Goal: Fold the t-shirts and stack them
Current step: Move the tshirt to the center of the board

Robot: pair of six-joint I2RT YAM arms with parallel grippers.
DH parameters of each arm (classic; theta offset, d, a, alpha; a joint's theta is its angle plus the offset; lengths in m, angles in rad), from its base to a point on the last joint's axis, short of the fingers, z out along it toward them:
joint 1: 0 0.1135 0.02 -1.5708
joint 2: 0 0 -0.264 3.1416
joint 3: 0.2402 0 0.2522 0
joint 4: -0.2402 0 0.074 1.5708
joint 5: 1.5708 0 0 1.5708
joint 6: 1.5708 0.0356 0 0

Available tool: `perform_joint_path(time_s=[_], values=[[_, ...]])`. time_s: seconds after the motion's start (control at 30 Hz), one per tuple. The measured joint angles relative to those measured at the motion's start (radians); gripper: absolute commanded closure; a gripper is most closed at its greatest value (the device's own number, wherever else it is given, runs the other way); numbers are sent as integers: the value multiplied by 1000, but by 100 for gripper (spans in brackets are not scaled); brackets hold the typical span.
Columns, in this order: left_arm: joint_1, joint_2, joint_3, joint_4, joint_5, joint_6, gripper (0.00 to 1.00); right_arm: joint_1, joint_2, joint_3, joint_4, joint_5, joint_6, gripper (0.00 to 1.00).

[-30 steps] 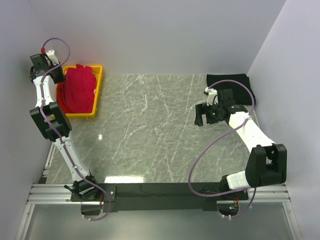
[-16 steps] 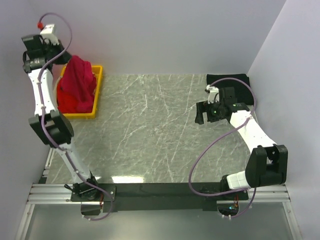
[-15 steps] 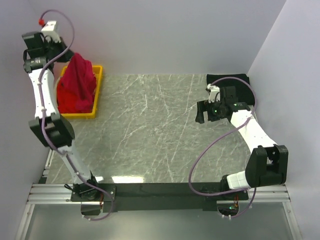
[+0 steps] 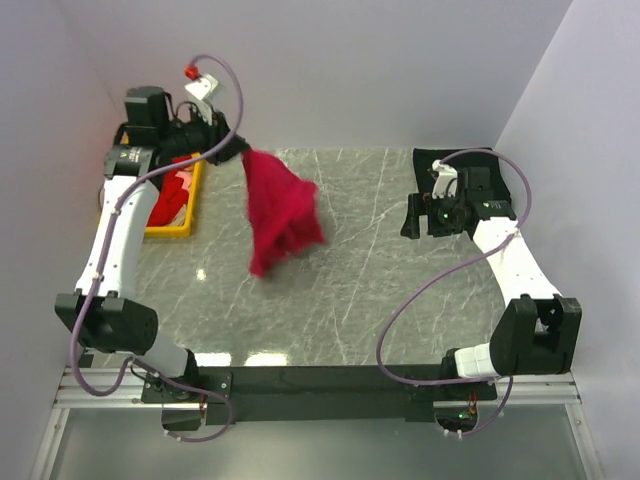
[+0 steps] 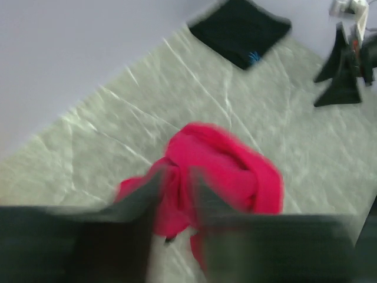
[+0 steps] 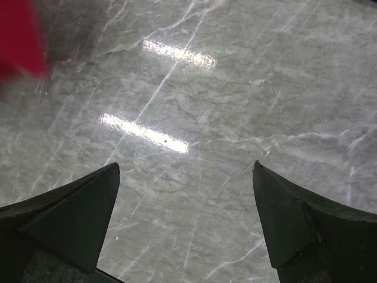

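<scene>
Next, my right gripper needs to go left in the top view and down onto the t-shirt's nearest edge (image 4: 313, 212) (image 6: 35, 56).
A bright red t-shirt (image 4: 283, 210) hangs bunched in the air over the left half of the table, its top end at my left gripper (image 4: 236, 150). In the blurred left wrist view the fingers of that gripper (image 5: 175, 186) stand a little apart, with the red t-shirt (image 5: 224, 171) showing between and beyond them. A folded black t-shirt (image 4: 470, 160) lies at the far right corner, also in the left wrist view (image 5: 238, 29). My right gripper (image 4: 412, 217) hovers beside it, wide open and empty (image 6: 185, 165) over bare marble. An edge of the red t-shirt (image 6: 20, 41) shows at top left.
A yellow basket (image 4: 170, 230) stands at the far left with more red t-shirts (image 4: 172, 190) in it. The grey marble table (image 4: 340, 300) is walled at the back and on both sides.
My left arm has swung from above the basket out to the right, carrying the red t-shirt over the table. Its fingers have parted. The right gripper has shifted slightly toward the back.
</scene>
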Motion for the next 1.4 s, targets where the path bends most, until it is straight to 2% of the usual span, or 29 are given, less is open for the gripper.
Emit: perform_joint_path(time_s=[0.03,0.07,0.1,0.27,0.43,0.53,0.73,0.97,1.03,1.07,1.13,1.17,1.2,1.23,1.3,1.33,1.4], values=[[-5,6,-19,-17,12,8,24,-4,-2,0,-2,-3,-1,0],[-8,14,-40,-35,17,7,15,-7,-2,0,-4,-6,-2,0],[-8,21,-64,-51,20,7,1,-11,-2,2,-9,-12,-3,0],[49,10,-253,-58,35,8,2,-12,2,5,-15,-39,-22,1],[54,-80,-545,-43,17,72,17,33,61,11,-16,-16,-51,17],[-29,-154,-708,-66,-6,162,16,104,160,50,-22,26,-69,20],[-256,-225,-930,-65,-109,294,3,194,396,166,-28,103,-68,18],[-439,-243,-1093,66,-320,327,5,212,560,255,-29,117,-17,20],[-476,-232,-1101,112,-369,326,9,213,592,276,-30,109,-10,27],[-492,-220,-1102,143,-396,326,10,213,609,288,-31,103,-4,43],[-520,-188,-1102,203,-448,317,20,213,633,304,-32,90,-1,64],[-530,-167,-1102,229,-473,312,29,213,640,312,-37,80,0,83],[-537,-145,-1102,250,-496,306,54,213,644,315,-40,73,0,93],[-542,-118,-1100,267,-519,291,66,212,645,318,-44,65,0,100],[-541,-77,-1081,268,-534,273,95,206,642,319,-48,55,-1,100],[-537,-71,-1067,272,-545,266,99,205,640,319,-48,49,-1,100],[-509,-74,-1046,261,-535,264,99,191,622,319,-58,37,-5,100]])
